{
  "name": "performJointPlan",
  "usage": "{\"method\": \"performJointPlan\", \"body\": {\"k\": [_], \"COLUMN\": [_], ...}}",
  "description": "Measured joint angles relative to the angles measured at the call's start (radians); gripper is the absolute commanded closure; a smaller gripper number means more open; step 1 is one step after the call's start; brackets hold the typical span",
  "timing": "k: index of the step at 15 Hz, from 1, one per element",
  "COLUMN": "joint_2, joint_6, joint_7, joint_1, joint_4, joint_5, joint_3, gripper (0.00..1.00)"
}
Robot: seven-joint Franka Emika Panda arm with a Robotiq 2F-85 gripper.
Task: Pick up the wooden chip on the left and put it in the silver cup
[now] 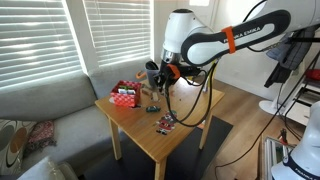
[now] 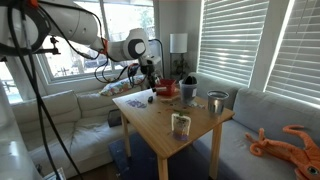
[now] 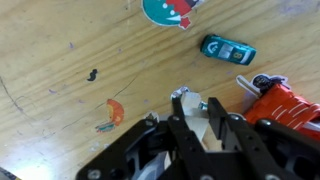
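My gripper raises the chip clear next and carries it across. It then tilts above the rim of the silver cup [image 2: 215,103], beyond the dark cup from it, and releases.
In the wrist view my gripper [image 3: 205,118] is shut on a pale wooden chip [image 3: 212,122], held between the two black fingers just above the wooden table [image 3: 60,60]. In both exterior views the gripper [image 1: 158,86] [image 2: 150,80] hangs over the far part of the table. The silver cup [image 2: 215,103] stands upright near the table's edge by the sofa, apart from the gripper. A dark cup [image 2: 188,90] stands beside it. The silver cup does not show in the wrist view.
A red box [image 3: 288,102] [image 1: 125,96] lies close to the gripper. A teal toy car [image 3: 227,48] and a round teal and red piece [image 3: 170,10] lie on the table. A small white and purple pouch [image 2: 181,124] stands near the front. A sofa [image 1: 60,125] adjoins the table.
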Motion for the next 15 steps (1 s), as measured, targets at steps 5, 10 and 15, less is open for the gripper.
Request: {"method": "performJointPlan", "body": {"k": [5,10,15], "joint_2": [-0.025,-0.039,-0.129], "joint_6": [0.0,0.048,0.046], "joint_7": [-0.006,0.102,0.273], "joint_1": [-0.003,-0.005,-0.043], "joint_4": [-0.02,-0.014,-0.025], "joint_5": [-0.001,-0.115,-0.262], "joint_3": [0.0,-0.006,-0.024], "gripper": [0.92,0.92,0.7]}}
